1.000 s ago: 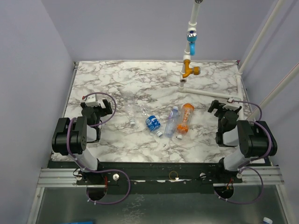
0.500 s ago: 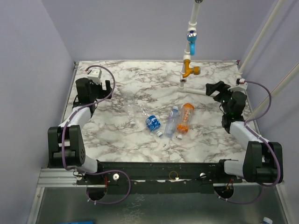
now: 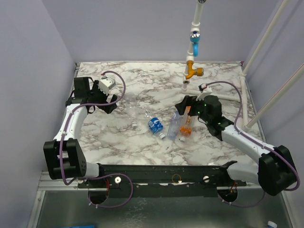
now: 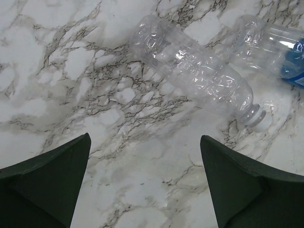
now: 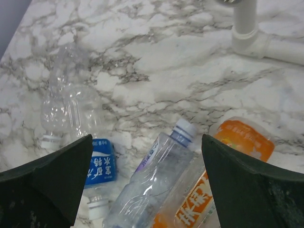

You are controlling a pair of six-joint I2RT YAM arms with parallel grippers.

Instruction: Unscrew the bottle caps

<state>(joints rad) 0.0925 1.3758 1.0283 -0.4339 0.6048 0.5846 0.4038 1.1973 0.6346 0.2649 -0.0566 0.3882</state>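
I next need to move my right gripper across past the blue-labelled bottle, then down to the clear bottle's body by its shoulder.
Four bottles lie on the marble table (image 3: 118, 142): a clear unlabelled one (image 3: 131, 114), a blue-labelled one (image 3: 155, 124), a slim one (image 3: 175, 124) and an orange one (image 3: 187, 124). My left gripper (image 3: 109, 102) hovers open just left of the clear bottle (image 4: 194, 78), whose white cap (image 4: 257, 117) points to the front. In its wrist view the left gripper (image 4: 145, 137) holds nothing. My right gripper (image 3: 186, 104) hangs open above the slim bottle (image 5: 152, 185) and the orange bottle (image 5: 240, 142). The right gripper (image 5: 147, 137) is empty. The slim bottle's cap (image 5: 185, 128) and the blue-labelled bottle's cap (image 5: 98, 205) are on.
A white pipe (image 3: 195, 19) with a blue fitting (image 3: 194, 40) and an orange fitting (image 3: 194, 72) stands at the back, with a branch along the table (image 5: 266, 45). Purple walls close the left and back. White rods lean at the right.
Both arms have unfolded and reached inward. The left gripper moved toward the clear bottle; the right one swung left over the slim and orange bottles. Both stayed open.
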